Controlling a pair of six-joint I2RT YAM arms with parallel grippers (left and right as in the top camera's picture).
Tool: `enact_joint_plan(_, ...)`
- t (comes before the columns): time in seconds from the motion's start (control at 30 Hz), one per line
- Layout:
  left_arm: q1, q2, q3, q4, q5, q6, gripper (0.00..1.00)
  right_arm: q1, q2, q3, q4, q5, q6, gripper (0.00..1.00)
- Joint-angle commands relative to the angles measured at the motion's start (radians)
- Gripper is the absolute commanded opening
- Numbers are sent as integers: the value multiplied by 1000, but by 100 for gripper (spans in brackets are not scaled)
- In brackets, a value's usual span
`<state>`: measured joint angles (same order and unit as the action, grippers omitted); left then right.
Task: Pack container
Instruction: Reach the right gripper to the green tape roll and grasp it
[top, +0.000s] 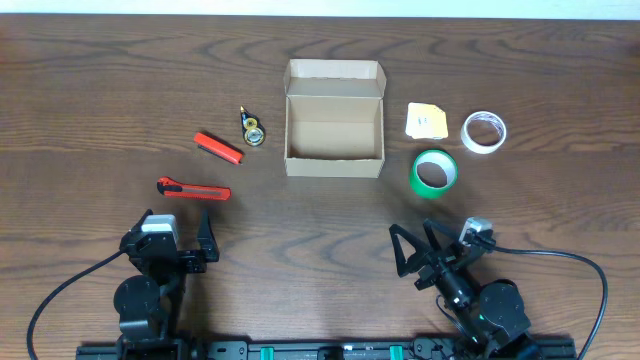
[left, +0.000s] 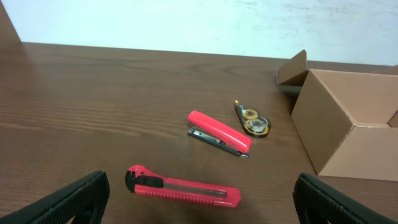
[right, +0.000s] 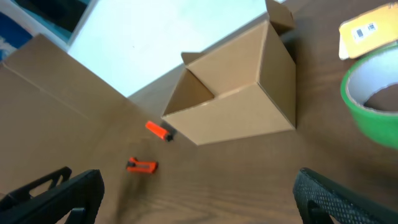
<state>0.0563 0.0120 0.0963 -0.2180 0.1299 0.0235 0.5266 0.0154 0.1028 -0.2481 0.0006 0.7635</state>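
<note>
The robot needs to reach its right gripper outward next and close it on the green tape roll's side away from the container (top: 334, 130), because the roll is outward of the open fingers.
The open brown cardboard container (top: 334, 130) sits at the table's middle, flap lid up at the back and empty; it also shows in the left wrist view (left: 348, 124) and the right wrist view (right: 239, 99). Left of it lie a red box cutter (top: 193, 188), a red stapler (top: 218, 148) and a correction tape dispenser (top: 252, 128). Right of it lie a green tape roll (top: 434, 173), a white tape roll (top: 483, 132) and a yellow card pack (top: 427, 121). My left gripper (top: 180, 240) is open and empty near the front edge, just in front of the cutter (left: 182, 187). My right gripper (top: 425, 250) is open and empty at the front right.
The stapler (left: 219, 132) and tape dispenser (left: 252, 120) lie between my left gripper and the container. The green roll (right: 373, 93) lies close ahead of my right gripper. Black cables trail from both arms' wrists back to the front edge.
</note>
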Motion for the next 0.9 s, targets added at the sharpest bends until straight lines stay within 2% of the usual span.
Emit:
enact_joint_plan(0.0, 4, -7, -28, -5, -7, 7, 95, -25, 38, 11, 32, 29, -37, 99)
enact_joint_plan(0.13, 4, -7, -28, -5, -7, 7, 95, -79, 151, 111, 31, 25, -143, 99)
enact_joint_plan(0.23, 4, -7, -28, -5, -7, 7, 95, -130, 293, 250, -13, 26, -258, 99)
enact_joint_plan(0.43, 4, -7, -28, -5, -7, 7, 95, -240, 619, 574, -258, 29, -451, 99)
enact_joint_plan(0.63, 4, -7, -28, -5, -7, 7, 95, -337, 890, 766, -406, 56, -512, 99)
enact_joint_plan(0.87, 4, -7, -28, -5, -7, 7, 95, -457, 1211, 800, -431, 55, -499, 99)
